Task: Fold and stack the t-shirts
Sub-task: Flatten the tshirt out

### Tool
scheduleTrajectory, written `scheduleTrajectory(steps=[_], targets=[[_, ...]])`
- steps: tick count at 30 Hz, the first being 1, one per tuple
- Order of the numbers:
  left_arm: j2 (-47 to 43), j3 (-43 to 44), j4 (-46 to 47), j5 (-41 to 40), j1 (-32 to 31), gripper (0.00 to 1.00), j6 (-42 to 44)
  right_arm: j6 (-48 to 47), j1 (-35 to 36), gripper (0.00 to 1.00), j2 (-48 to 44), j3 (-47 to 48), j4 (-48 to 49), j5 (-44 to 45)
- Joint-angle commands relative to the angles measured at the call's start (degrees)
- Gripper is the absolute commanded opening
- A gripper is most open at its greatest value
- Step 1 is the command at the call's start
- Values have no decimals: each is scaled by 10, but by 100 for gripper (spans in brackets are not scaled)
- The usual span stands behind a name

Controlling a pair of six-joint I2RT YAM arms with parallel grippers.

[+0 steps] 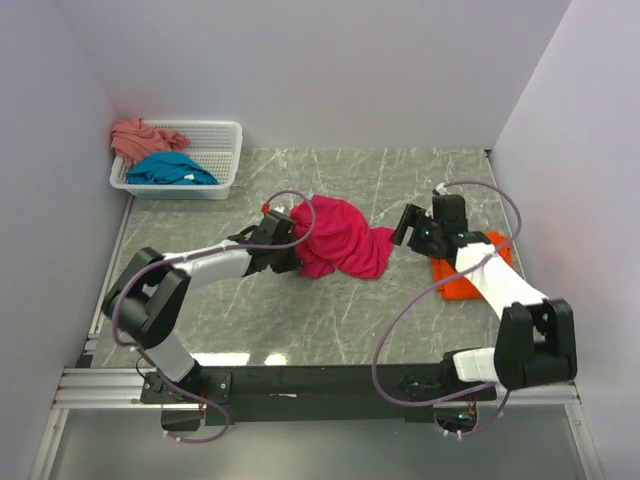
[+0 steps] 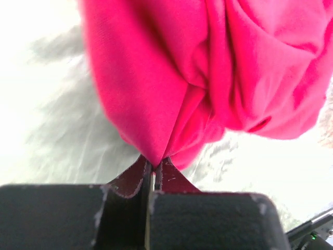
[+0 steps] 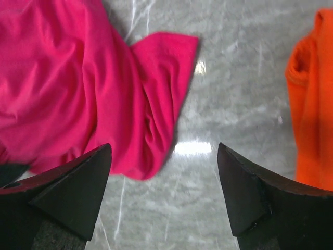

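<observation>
The right gripper goes down and toward the left in the top view next, over the shirt's free sleeve flap, which sticks out clear on the bare tabletop.
A crumpled magenta-red t-shirt (image 1: 338, 238) lies mid-table. My left gripper (image 1: 283, 252) is shut on its left edge; in the left wrist view the cloth (image 2: 208, 78) is pinched between the closed fingertips (image 2: 154, 165). My right gripper (image 1: 410, 228) hovers open just right of the shirt's right end. In the right wrist view its fingers (image 3: 164, 151) stand wide apart over bare table, with the shirt's edge (image 3: 151, 120) by the left finger. A folded bright orange t-shirt (image 1: 462, 270) lies at the right, partly under the right arm. It also shows as an orange t-shirt (image 3: 312, 114) in the right wrist view.
A white mesh basket (image 1: 215, 150) at the back left holds a teal t-shirt (image 1: 170, 170), and a salmon-pink t-shirt (image 1: 140, 137) hangs over its left rim. White walls enclose the grey marble table (image 1: 300, 320) on three sides. A black rail (image 1: 320, 380) runs along the near edge.
</observation>
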Motion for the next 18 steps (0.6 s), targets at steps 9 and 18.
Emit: scheduleTrajectory(steps=[9,18], targets=[[-202,-76,-178,-149,2,1,-44,50,80,81,220,197,-75,157],[-279,-89,-222,-167,10,1,-63,75,106,73,312,243,-123,199]])
